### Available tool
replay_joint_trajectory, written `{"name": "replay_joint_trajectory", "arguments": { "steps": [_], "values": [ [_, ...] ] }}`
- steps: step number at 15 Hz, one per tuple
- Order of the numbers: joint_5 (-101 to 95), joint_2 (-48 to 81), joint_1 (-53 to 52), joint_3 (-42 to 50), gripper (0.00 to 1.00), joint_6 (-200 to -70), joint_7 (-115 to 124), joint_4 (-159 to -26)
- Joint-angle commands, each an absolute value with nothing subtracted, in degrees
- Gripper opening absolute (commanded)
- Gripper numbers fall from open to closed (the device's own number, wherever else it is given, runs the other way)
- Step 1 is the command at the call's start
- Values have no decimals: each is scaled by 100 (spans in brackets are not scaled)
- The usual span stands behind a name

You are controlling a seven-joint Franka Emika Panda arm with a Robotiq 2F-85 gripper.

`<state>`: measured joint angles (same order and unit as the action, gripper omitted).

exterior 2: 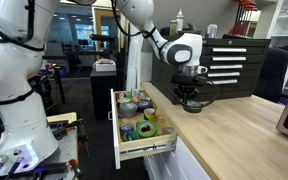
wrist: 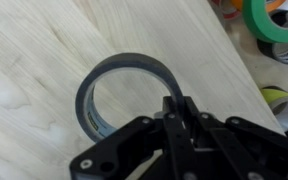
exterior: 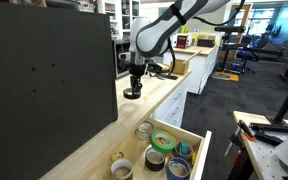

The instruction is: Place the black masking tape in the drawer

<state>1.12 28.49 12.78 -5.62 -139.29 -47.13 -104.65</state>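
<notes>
My gripper should carry the ring back, lower it inside the drawer and let go, because the drawer's end past the green tape roll is back of my gripper and below it.
The black masking tape (wrist: 119, 64) is a flat black ring lying on, or just above, the light-wood countertop. My gripper (wrist: 177, 106) is shut on its near rim, one finger inside the hole and one outside. In both exterior views the gripper (exterior: 134, 82) (exterior 2: 189, 92) points straight down over the tape (exterior: 132, 94) (exterior 2: 191, 105), away from the counter edge. The drawer (exterior: 205, 152) (exterior 2: 118, 128) stands pulled open below the counter edge and holds several tape rolls.
A green tape roll (wrist: 280, 22) and other rolls lie in the drawer at the right edge of the wrist view. A black tool chest (exterior 2: 229, 62) stands on the back of the counter.
</notes>
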Motion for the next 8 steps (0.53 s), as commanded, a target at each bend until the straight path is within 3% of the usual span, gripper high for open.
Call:
{"name": "replay_joint_trajectory", "arguments": {
  "steps": [1, 8],
  "values": [
    [230, 1786, 1147, -503, 7, -14156, -4474, -11747],
    [-94, 712, 487, -379, 7, -14924, -2829, -13399]
  ]
}}
